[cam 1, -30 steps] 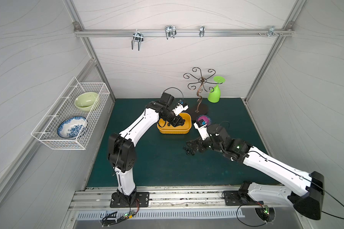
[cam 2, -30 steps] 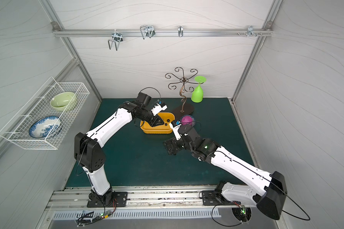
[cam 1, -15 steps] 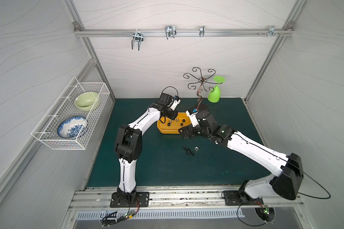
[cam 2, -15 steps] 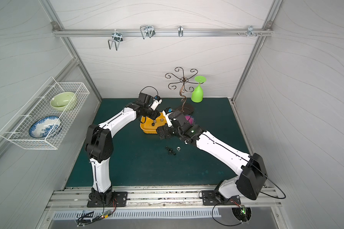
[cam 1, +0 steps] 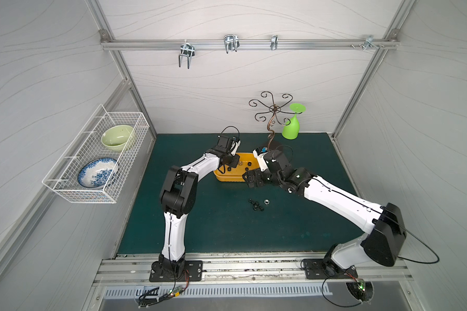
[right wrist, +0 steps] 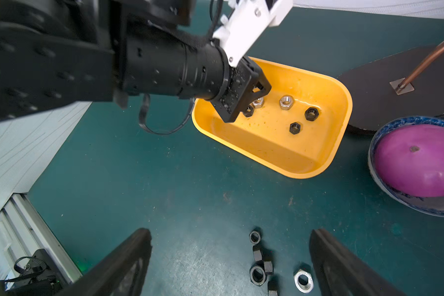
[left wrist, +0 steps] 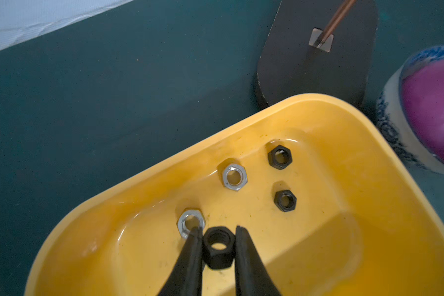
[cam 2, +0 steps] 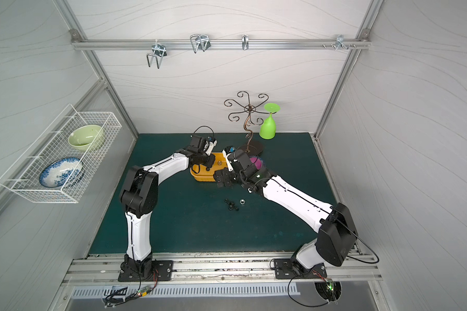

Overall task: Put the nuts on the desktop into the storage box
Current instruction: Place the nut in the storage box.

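The bare bottom of the storage box between the silver nuts is below and further out. My left gripper should next move down and outward to it and let go of the black nut.
My left gripper (left wrist: 218,231) is shut on a black nut (left wrist: 219,246), held low inside the yellow storage box (left wrist: 318,98). Two silver nuts (left wrist: 234,177) and two black nuts (left wrist: 280,156) lie on the box floor. In both top views several black nuts (cam 1: 256,205) and a silver nut (cam 2: 241,201) lie in a cluster on the teal desktop (cam 1: 227,231), in front of the box (cam 1: 227,178). My right gripper (right wrist: 231,232) hangs open above the desktop, with the cluster (right wrist: 260,264) on the desktop between the fingers in its wrist view and nothing held.
A blue-patterned bowl with a pink ball (right wrist: 415,164) and the dark base of a wire stand (left wrist: 313,66) sit just to the right of the box. A green goblet (cam 1: 291,129) stands at the back. A white wire basket (cam 1: 97,159) hangs on the left wall. The metal rail (cam 1: 254,269) runs along the front.
My right gripper has left the nut cluster and moved back toward the box's near side, still open. The left gripper stays over the box, shut on the black nut.
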